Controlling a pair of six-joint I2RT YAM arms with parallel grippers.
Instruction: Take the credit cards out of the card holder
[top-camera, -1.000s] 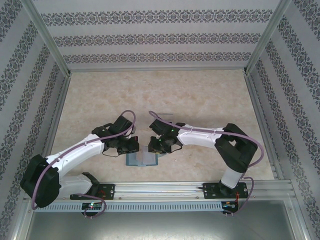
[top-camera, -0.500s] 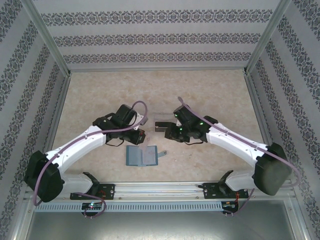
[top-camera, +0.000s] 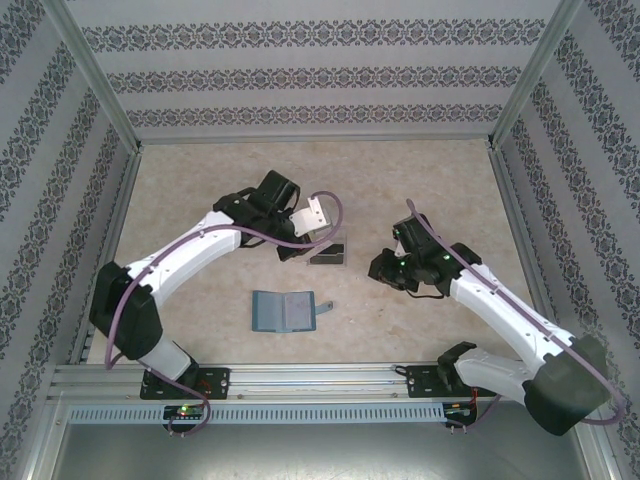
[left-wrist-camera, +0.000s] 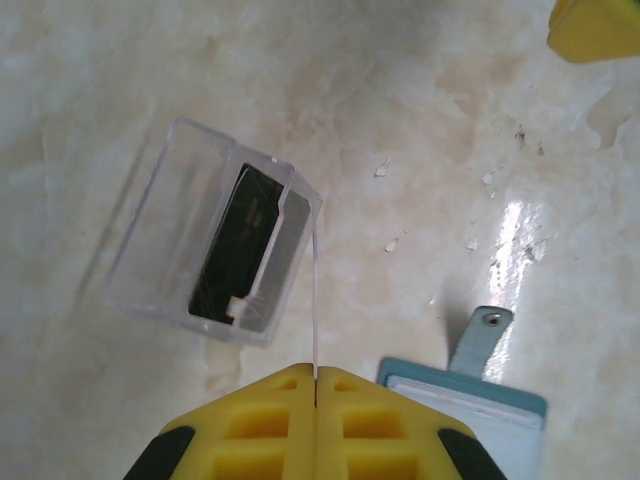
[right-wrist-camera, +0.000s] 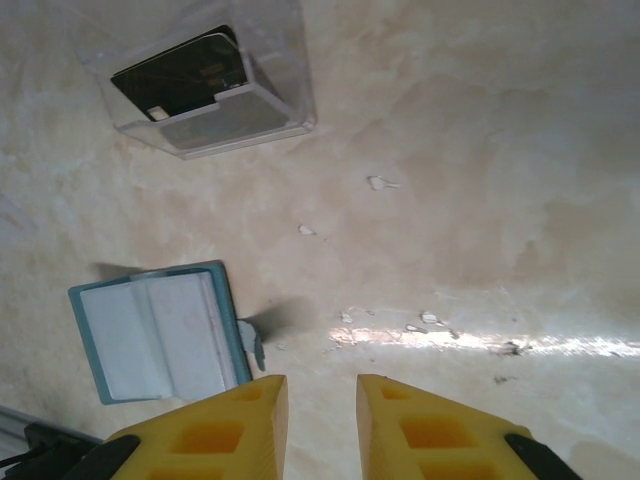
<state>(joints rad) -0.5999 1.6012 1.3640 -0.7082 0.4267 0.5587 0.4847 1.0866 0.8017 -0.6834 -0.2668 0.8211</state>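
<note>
My left gripper carries the pale card outward next, then down over the empty section of the clear box (left-wrist-camera: 175, 225) to release it beside the dark card.
The teal-blue card holder (top-camera: 283, 311) lies open and flat near the front of the table, its grey-blue inside up (right-wrist-camera: 160, 332). My left gripper (top-camera: 305, 222) hangs above the table behind it, shut on the pale pinkish-white card (top-camera: 318, 212). In the left wrist view that card is a thin edge-on line (left-wrist-camera: 314, 290) rising from the closed gripper (left-wrist-camera: 316, 372). The dark card (left-wrist-camera: 240, 240) rests inside a clear plastic box (top-camera: 328, 252). My right gripper (top-camera: 381, 267) is open and holds nothing, right of the box; its tips (right-wrist-camera: 322, 385) hover over bare table beside the holder.
The clear box (right-wrist-camera: 205, 85) stands just behind the holder. A small grey strap tab (left-wrist-camera: 482, 335) sticks out from the holder's right edge. Patterned walls and metal rails (top-camera: 310, 375) enclose the beige marbled table. Small white crumbs (right-wrist-camera: 380, 183) dot the surface.
Both grippers left the card holder. The left rose and went back toward the clear box with the pale card. The right swung away to the right, and the dark card now lies in the box.
</note>
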